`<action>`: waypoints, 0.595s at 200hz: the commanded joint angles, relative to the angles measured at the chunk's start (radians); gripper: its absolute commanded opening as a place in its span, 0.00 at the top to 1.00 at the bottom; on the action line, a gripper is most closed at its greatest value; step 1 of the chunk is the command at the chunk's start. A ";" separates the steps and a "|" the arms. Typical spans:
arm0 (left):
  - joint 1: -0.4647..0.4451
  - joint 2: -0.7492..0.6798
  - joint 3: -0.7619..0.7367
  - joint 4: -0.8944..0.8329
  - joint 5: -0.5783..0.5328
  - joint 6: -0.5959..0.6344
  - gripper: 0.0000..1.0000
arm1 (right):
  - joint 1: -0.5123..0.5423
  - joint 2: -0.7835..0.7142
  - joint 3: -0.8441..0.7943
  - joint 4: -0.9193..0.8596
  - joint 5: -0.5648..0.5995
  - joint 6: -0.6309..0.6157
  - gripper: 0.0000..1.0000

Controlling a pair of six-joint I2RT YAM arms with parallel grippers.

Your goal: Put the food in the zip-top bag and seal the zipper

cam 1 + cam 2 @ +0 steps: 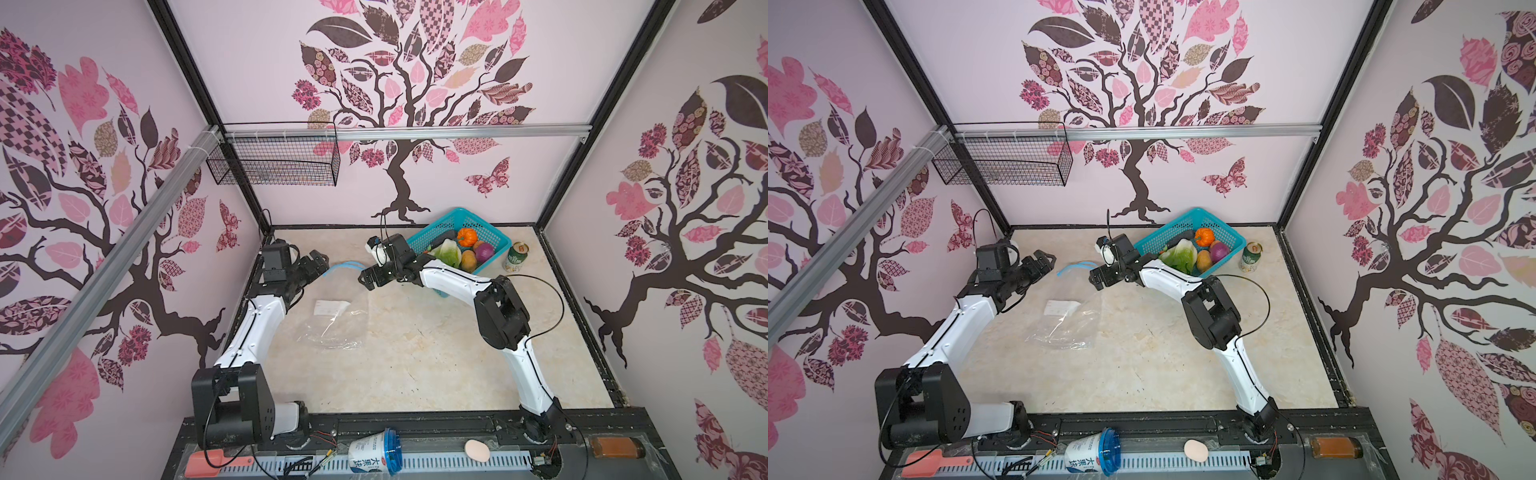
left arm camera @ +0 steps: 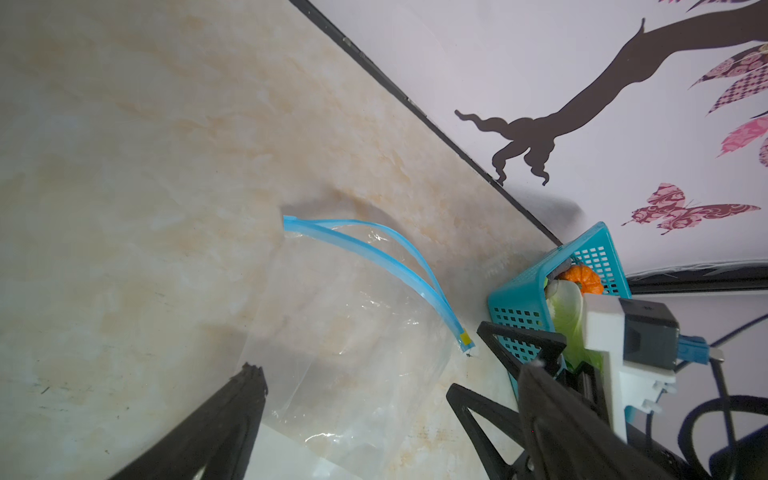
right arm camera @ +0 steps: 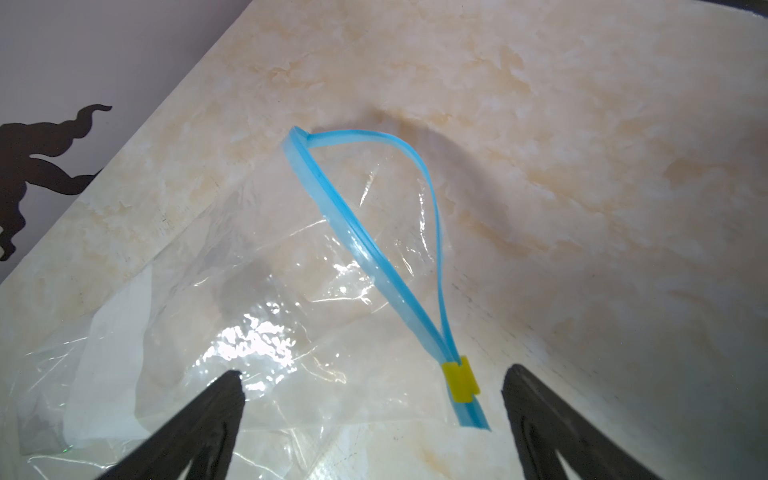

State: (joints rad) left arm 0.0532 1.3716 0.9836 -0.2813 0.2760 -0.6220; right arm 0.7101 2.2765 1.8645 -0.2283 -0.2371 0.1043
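Observation:
I need to lower my right gripper onto the zipper end with the yellow slider (image 3: 459, 376) next and close it. That end of the zipper is below my right gripper, between its open fingers.
The clear zip-top bag (image 1: 332, 328) lies flat on the marble table, mouth toward the back wall. Its blue zipper (image 3: 353, 232) gapes, the two strips bowed apart, with the yellow slider (image 3: 459, 376) at one end. My right gripper (image 3: 374, 376) hovers open over that end, the slider between its fingers but untouched. My left gripper (image 2: 392, 370) is open over the bag's other side, holding nothing. In both top views the grippers (image 1: 320, 259) (image 1: 366, 279) face each other across the zipper (image 1: 1075, 266). The food, a cabbage (image 1: 448, 253), pumpkin (image 1: 467, 236), onion (image 1: 484, 251) and potato (image 1: 468, 259), sits in the teal basket.
The teal basket (image 1: 496, 237) stands at the back right, just behind my right wrist, with a green can (image 1: 516, 255) beside it. A black wire basket (image 1: 274, 164) hangs on the back wall. A cup (image 1: 376, 455), a pale egg-shaped thing (image 1: 477, 450) and an orange spatula (image 1: 212, 463) lie on the front rail.

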 commanded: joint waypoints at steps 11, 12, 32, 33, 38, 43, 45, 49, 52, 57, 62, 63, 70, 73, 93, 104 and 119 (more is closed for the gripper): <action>-0.056 0.088 -0.060 0.038 0.032 -0.097 0.03 | -0.013 0.073 0.039 0.014 -0.040 -0.014 0.00; -0.058 0.091 -0.061 0.039 0.032 -0.099 0.03 | -0.015 0.075 0.042 0.014 -0.043 -0.016 0.00; -0.075 0.146 -0.075 0.056 0.043 -0.134 0.03 | -0.037 0.123 0.071 0.026 -0.136 -0.019 0.00; -0.076 0.146 -0.076 0.057 0.044 -0.136 0.03 | -0.038 0.125 0.071 0.026 -0.143 -0.019 0.01; -0.077 0.157 -0.078 0.061 0.046 -0.140 0.03 | -0.044 0.135 0.076 0.033 -0.168 -0.014 0.00; -0.079 0.170 -0.079 0.065 0.048 -0.144 0.03 | -0.048 0.146 0.078 0.038 -0.187 -0.010 0.00; -0.079 0.176 -0.079 0.067 0.049 -0.145 0.03 | -0.050 0.149 0.079 0.039 -0.195 -0.009 0.01; -0.079 0.184 -0.080 0.068 0.051 -0.146 0.04 | -0.052 0.156 0.082 0.041 -0.206 -0.009 0.01; -0.082 0.190 -0.079 0.068 0.051 -0.147 0.04 | -0.052 0.161 0.087 0.042 -0.214 -0.010 0.00; -0.082 0.201 -0.079 0.068 0.051 -0.147 0.04 | -0.053 0.167 0.088 0.043 -0.222 -0.015 0.01; -0.084 0.211 -0.076 0.070 0.051 -0.147 0.04 | -0.053 0.172 0.092 0.043 -0.232 -0.022 0.00; -0.083 0.213 -0.076 0.071 0.052 -0.146 0.04 | -0.052 0.172 0.091 0.043 -0.233 -0.023 0.00; -0.084 0.227 -0.073 0.072 0.051 -0.144 0.04 | -0.053 0.176 0.091 0.044 -0.251 -0.028 0.01; -0.085 0.231 -0.071 0.070 0.051 -0.143 0.04 | -0.053 0.177 0.091 0.044 -0.261 -0.029 0.02; -0.088 0.266 -0.065 0.070 0.043 -0.134 0.04 | -0.053 0.161 0.066 0.061 -0.326 -0.020 0.14; -0.091 0.289 -0.059 0.067 0.040 -0.128 0.05 | -0.053 0.140 0.030 0.096 -0.352 0.000 0.24; -0.095 0.320 -0.042 0.052 0.044 -0.118 0.06 | -0.054 0.112 -0.019 0.155 -0.364 0.026 0.36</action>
State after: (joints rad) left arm -0.0319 1.6489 0.9226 -0.2268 0.3187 -0.7547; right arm 0.6498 2.4245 1.8996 -0.1547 -0.5148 0.1017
